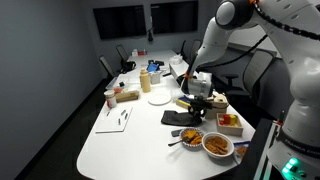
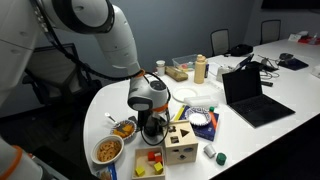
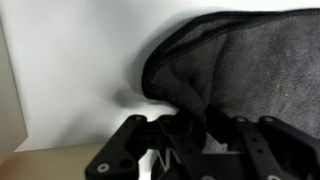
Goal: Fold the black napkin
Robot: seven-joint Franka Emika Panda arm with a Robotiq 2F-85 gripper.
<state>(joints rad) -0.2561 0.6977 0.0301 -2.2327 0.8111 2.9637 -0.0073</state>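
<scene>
The robot should carry its gripper outward over the napkin's flat far part (image 1: 174,117) (image 3: 268,72) and release the bunched cloth there, because that part of the napkin lies outward of the gripper.
The black napkin (image 1: 178,118) lies on the white table (image 1: 130,140) behind the food bowls. In the wrist view the napkin (image 3: 240,60) is a dark cloth with a stitched edge, and one part is pulled up and curled over. My gripper (image 3: 190,135) is shut on a bunch of that cloth between its fingers. In both exterior views the gripper (image 1: 196,100) (image 2: 152,122) hangs low over the table at the napkin. In the exterior view from the bowl side, the gripper hides most of the cloth.
Two food bowls (image 1: 217,145) (image 2: 108,150) stand close to the napkin. A wooden shape box (image 2: 181,142), a wooden tray (image 1: 230,122), a blue book (image 2: 200,122), a white plate (image 2: 186,95) and an open laptop (image 2: 250,95) crowd the table nearby.
</scene>
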